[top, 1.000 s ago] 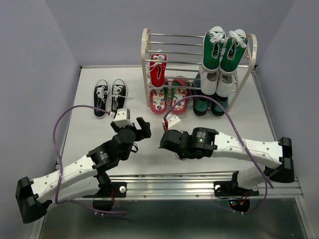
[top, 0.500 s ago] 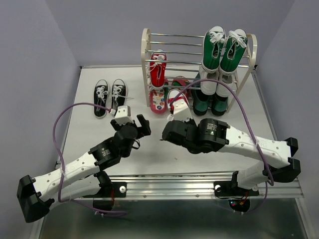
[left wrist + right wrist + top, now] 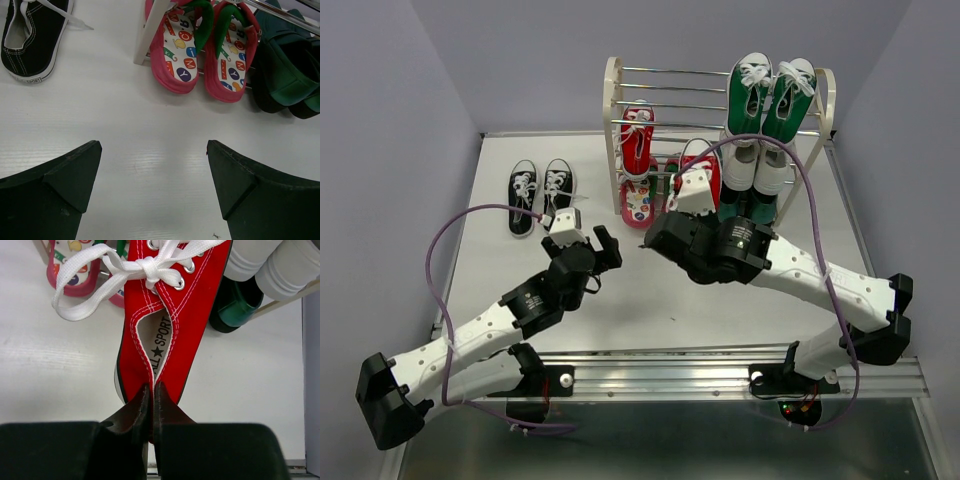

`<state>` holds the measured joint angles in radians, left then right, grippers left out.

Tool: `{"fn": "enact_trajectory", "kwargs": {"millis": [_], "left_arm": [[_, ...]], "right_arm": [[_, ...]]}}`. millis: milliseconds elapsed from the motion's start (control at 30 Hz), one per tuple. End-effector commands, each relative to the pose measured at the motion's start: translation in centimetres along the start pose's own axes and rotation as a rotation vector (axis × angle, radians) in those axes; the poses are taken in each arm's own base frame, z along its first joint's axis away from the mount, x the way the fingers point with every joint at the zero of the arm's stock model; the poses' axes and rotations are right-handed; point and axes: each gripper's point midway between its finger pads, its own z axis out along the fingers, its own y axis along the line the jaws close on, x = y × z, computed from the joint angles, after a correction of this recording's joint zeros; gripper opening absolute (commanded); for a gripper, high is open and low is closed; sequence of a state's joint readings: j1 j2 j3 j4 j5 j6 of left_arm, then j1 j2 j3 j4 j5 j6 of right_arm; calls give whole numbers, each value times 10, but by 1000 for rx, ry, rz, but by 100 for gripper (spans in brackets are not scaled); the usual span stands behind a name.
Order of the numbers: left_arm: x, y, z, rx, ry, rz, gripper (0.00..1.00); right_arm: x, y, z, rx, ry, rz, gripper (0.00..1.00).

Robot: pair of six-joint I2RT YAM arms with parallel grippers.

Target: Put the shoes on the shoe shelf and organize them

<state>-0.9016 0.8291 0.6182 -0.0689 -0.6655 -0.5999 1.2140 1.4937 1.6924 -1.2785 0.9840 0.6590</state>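
Note:
The right gripper will next move away from the robot's base into the shelf, toward the red sneaker that is already there.
The shoe shelf (image 3: pixel 613 110) stands at the back of the table. One red sneaker (image 3: pixel 637 140) sits on the shelf's left side. My right gripper (image 3: pixel 151 390) is shut on the heel rim of the other red sneaker (image 3: pixel 170 315). It holds this sneaker toe-first in front of the shelf's middle (image 3: pixel 705 165). The flip-flops (image 3: pixel 177 55) lie at the shelf's foot, partly under it. The black-white sneakers (image 3: pixel 542 190) sit on the table left of the shelf, and one shows in the left wrist view (image 3: pixel 30 35). My left gripper (image 3: pixel 154 150) is open and empty above bare table (image 3: pixel 603 250).
Green-and-white sneakers (image 3: pixel 770 95) sit on the shelf's upper right. White shoes (image 3: pixel 755 168) sit below them, with dark green slip-on shoes (image 3: pixel 285 70) at the bottom right. Purple cables loop over both arms. Walls close in the table on the left, right and back.
My right gripper has carried the red sneaker up and away from me, from mid-table to just before the shelf. My left arm has shifted only slightly.

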Motion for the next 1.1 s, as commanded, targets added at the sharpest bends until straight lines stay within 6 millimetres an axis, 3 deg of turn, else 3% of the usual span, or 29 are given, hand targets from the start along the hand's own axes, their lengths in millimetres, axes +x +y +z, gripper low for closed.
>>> {"fn": "enact_trajectory", "kwargs": {"millis": [0, 200, 567, 733, 1067], "left_arm": [[-23, -14, 0, 38, -57, -55, 99], [-24, -20, 2, 62, -63, -70, 99], [-23, -23, 6, 67, -65, -75, 99], [-22, -23, 5, 71, -62, -82, 99], [-21, -18, 3, 61, -60, -105, 99]], "right_arm": [[-48, -16, 14, 23, -149, 160, 1], [-62, -17, 38, 35, -167, 180, 1], [-99, -23, 106, 7, -194, 186, 1], [-115, -7, 125, -56, -221, 166, 1], [-139, -9, 165, -9, -228, 194, 1]]}}
